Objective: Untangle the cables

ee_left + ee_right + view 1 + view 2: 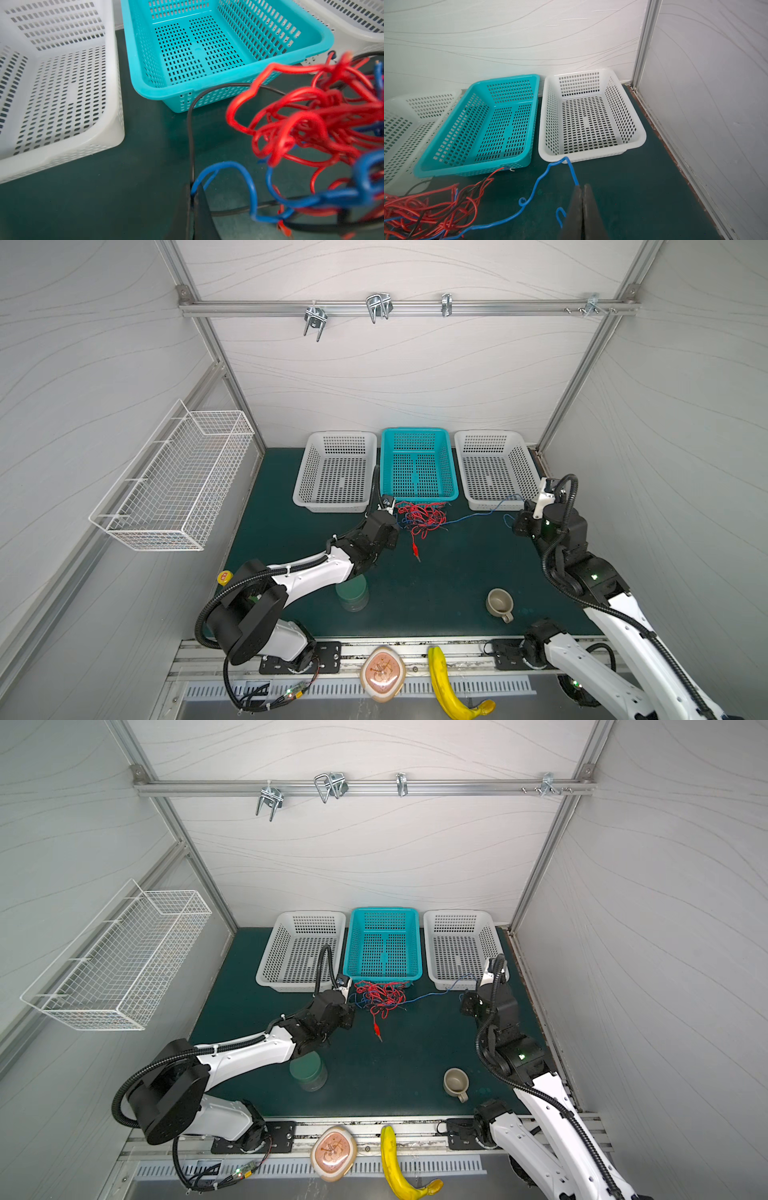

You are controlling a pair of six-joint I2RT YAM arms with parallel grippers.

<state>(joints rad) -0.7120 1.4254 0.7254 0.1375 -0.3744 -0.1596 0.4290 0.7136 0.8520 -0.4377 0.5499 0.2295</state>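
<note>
My right gripper is going to pull the blue wire a little farther from the tangle, but the wire will slip out of its fingers and spring back to lie close to the tangle.
The cables (422, 517) (380, 995) hang as a tangle of red, blue and black wires above the green mat, just in front of the teal basket. A red clip end (415, 549) trails toward the front. My left gripper (193, 192) sits at the tangle's left edge (395, 526), shut on a blue wire loop, with a black wire running beside its tips. One blue wire (478, 516) (529, 199) stretches rightward from the tangle. My right gripper (581, 187) (516, 524) is shut on that wire's far end, in front of the right white basket.
Three baskets line the back: white (332, 506), teal (417, 497) and white (494, 504). A green jar (353, 593) stands under the left arm, a mug (498, 603) at the front right. A banana (442, 680) and a packet (382, 672) lie on the front rail. A wire basket (174, 485) hangs on the left wall.
</note>
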